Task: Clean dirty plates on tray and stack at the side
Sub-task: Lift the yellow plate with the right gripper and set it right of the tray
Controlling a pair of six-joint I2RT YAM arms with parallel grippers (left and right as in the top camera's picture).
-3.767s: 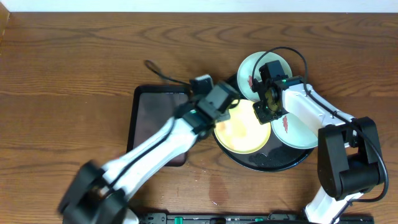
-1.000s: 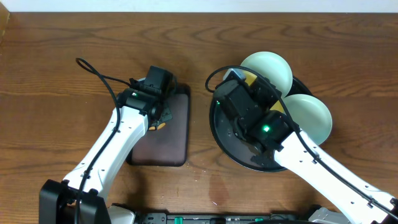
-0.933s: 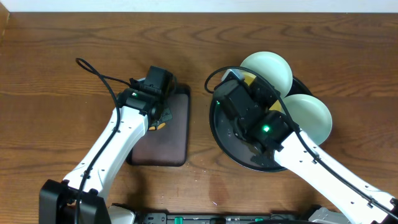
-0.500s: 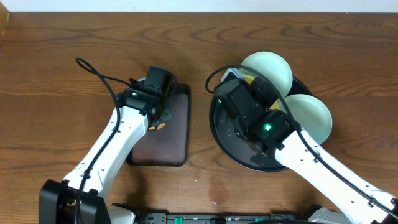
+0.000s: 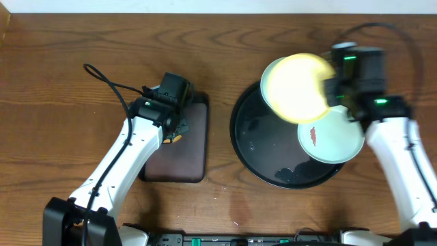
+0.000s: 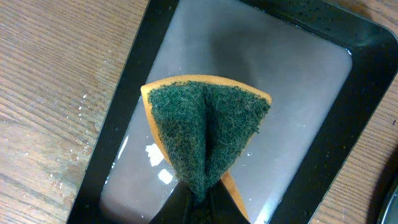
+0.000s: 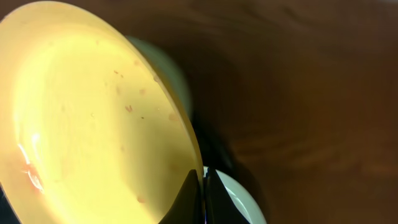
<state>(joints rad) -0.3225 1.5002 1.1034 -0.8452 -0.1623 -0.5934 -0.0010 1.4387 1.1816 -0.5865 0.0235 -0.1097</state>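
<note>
I should next carry the plate to the bare tabletop beside the round tray, which is below my right gripper and to its right in the overhead view. I will lower the plate there and release it.
My right gripper (image 5: 332, 92) is shut on the rim of the pale yellow plate (image 5: 297, 87) and holds it lifted above the round black tray (image 5: 256, 143); the wrist view shows the plate (image 7: 93, 112) with faint reddish specks, my fingers (image 7: 203, 186) pinching its edge. A mint-blue plate with a red smear (image 5: 331, 137) sits on the tray's right. Another mint-blue plate (image 5: 270, 72) peeks out under the yellow one. My left gripper (image 5: 174, 126) is shut on a green and orange sponge (image 6: 205, 130) over the rectangular tray (image 6: 311, 124).
The rectangular black tray (image 5: 181, 160) holds a film of water. The round tray's surface is wet with droplets. Brown wood tabletop (image 5: 82, 41) lies all around. A cable (image 5: 109, 78) runs along my left arm.
My right arm has swung from over the round tray to the far right and lifted the yellow plate. The left arm, sponge in its jaws, has moved from the round tray to over the rectangular tray.
</note>
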